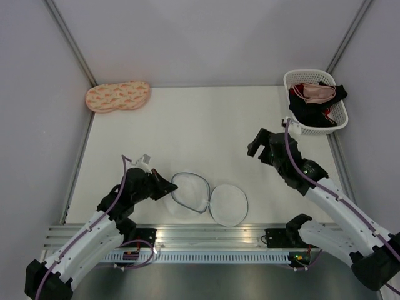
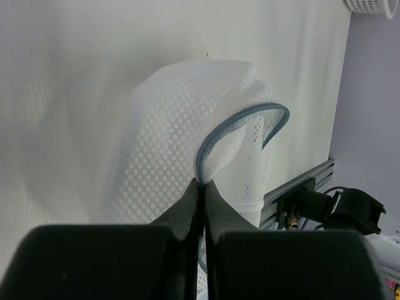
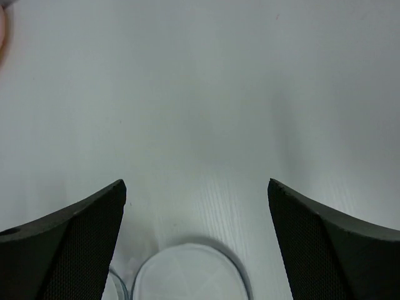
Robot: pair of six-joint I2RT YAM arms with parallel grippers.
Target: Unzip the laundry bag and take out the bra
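Observation:
Next, my open right gripper moves back toward the base and down onto the lid's near rim [image 1: 237, 222], since that rim lies below it.
The laundry bag [image 1: 189, 192] lies open near the table's front middle, its round lid [image 1: 228, 204] flipped out to the right. My left gripper [image 1: 170, 186] is shut on the bag's grey-blue zipper rim; in the left wrist view the white mesh [image 2: 181, 125] rises just past the closed fingertips [image 2: 203, 185]. My right gripper [image 1: 257, 147] is open and empty above the table, right of the bag; its wrist view shows the lid [image 3: 187, 275] below the open gripper [image 3: 197, 190]. The pale pink-beige bra [image 1: 315, 92] lies in the basket at the back right.
The white lattice basket [image 1: 294, 78] also holds black and red garments [image 1: 309, 111]. A peach two-lobed pad [image 1: 117, 95] lies at the back left. An aluminium rail [image 1: 206, 234] runs along the near edge. Grey walls close in both sides.

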